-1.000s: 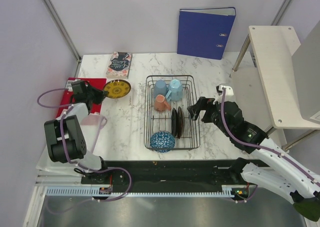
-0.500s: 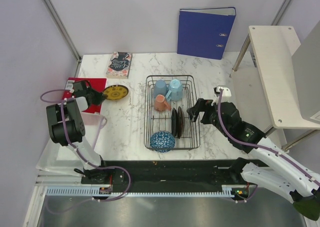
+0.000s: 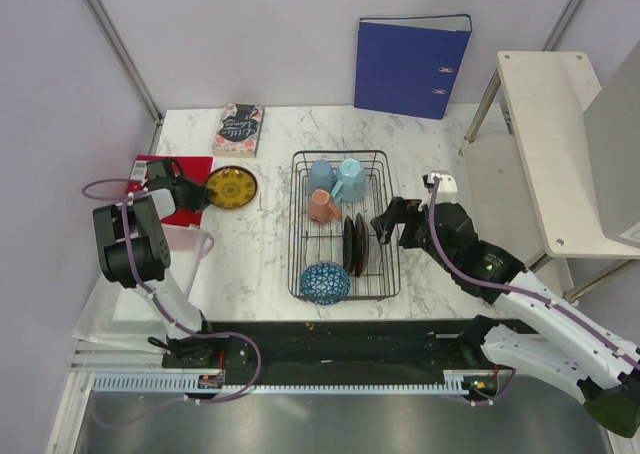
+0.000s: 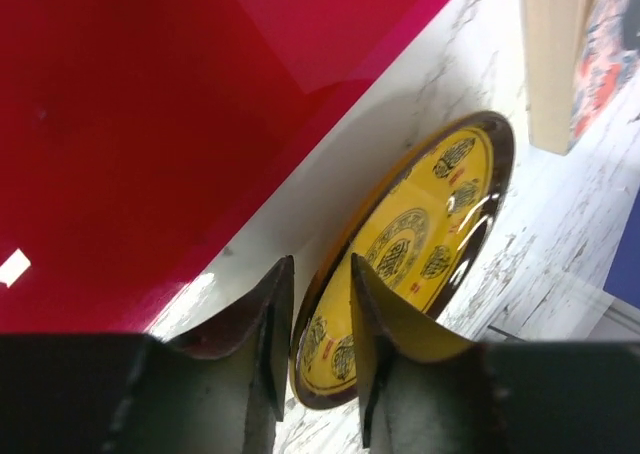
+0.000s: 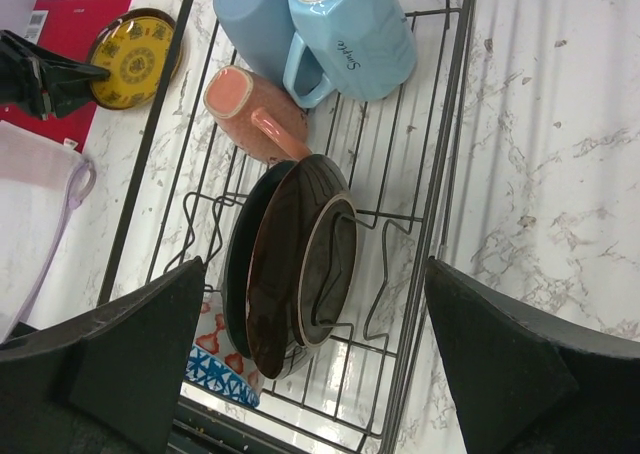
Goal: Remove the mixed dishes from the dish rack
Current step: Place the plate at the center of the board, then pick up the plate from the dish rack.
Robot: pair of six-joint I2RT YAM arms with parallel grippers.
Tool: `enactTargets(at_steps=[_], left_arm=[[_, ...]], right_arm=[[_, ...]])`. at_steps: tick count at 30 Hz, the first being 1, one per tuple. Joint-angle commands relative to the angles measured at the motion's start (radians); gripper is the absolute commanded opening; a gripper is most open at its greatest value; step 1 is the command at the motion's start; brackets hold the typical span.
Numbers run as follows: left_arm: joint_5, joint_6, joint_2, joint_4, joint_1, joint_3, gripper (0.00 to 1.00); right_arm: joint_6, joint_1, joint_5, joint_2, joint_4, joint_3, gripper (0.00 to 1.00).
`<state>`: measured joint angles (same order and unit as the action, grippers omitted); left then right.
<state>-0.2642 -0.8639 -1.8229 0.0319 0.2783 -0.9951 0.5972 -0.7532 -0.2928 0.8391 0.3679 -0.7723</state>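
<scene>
The outer brown dish stands upright, so my right gripper needs to move down and to the left in the top view next, onto the outer brown dish's upper rim (image 3: 361,240) (image 5: 258,272).
The black wire dish rack (image 3: 385,274) holds two blue mugs (image 3: 336,177), a salmon-orange cup (image 3: 322,206), upright black and brown shallow dishes (image 3: 353,244) and a blue net-patterned bowl (image 3: 326,282). The small yellow-and-black plate (image 3: 232,187) lies on the marble left of the rack. My left gripper (image 3: 196,191) is opening at its left rim. My right gripper (image 3: 386,224) is wide open and empty above the rack's right side, over the black and brown dishes (image 5: 295,264). The right wrist view also shows the mugs (image 5: 355,29) and the cup (image 5: 250,109).
A red sheet (image 3: 195,212) lies under the left gripper, with a pale plastic tray (image 3: 185,246) in front of it. A book (image 3: 238,129) lies at the back left. A blue binder (image 3: 411,66) stands against the back wall. A white shelf (image 3: 550,124) is on the right.
The left gripper has lowered the yellow plate to the table and drawn it slightly left. The right gripper has crept a little left toward the rack, still open.
</scene>
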Motion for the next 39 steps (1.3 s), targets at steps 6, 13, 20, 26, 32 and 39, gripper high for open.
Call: enactTargets(at_steps=[6,13,20,26,32,39], left_arm=[[0.019,0.003,0.151,0.123,0.002,0.061,0.59],[0.011,-0.027,0.315,0.183,0.002,0.069,0.99],[0.100,-0.057,0.612,0.246,-0.109,0.122,0.99],[0.338,-0.037,0.812,0.345,-0.367,0.177,0.99],[0.381,-0.017,0.941,0.381,-0.442,0.245,0.99],[0.378,0.022,0.993,0.393,-0.459,0.294,0.99]], right_arm=[[-0.004,0.000,0.004,-0.012,-0.049,0.025,0.98],[-0.007,0.000,-0.005,-0.015,-0.034,0.027,0.98],[-0.059,0.000,-0.022,0.122,0.043,-0.050,0.85],[-0.082,-0.035,-0.132,0.183,0.126,-0.143,0.59],[-0.106,-0.149,-0.285,0.267,0.262,-0.307,0.63],[-0.093,-0.299,-0.402,0.472,0.459,-0.521,0.65]])
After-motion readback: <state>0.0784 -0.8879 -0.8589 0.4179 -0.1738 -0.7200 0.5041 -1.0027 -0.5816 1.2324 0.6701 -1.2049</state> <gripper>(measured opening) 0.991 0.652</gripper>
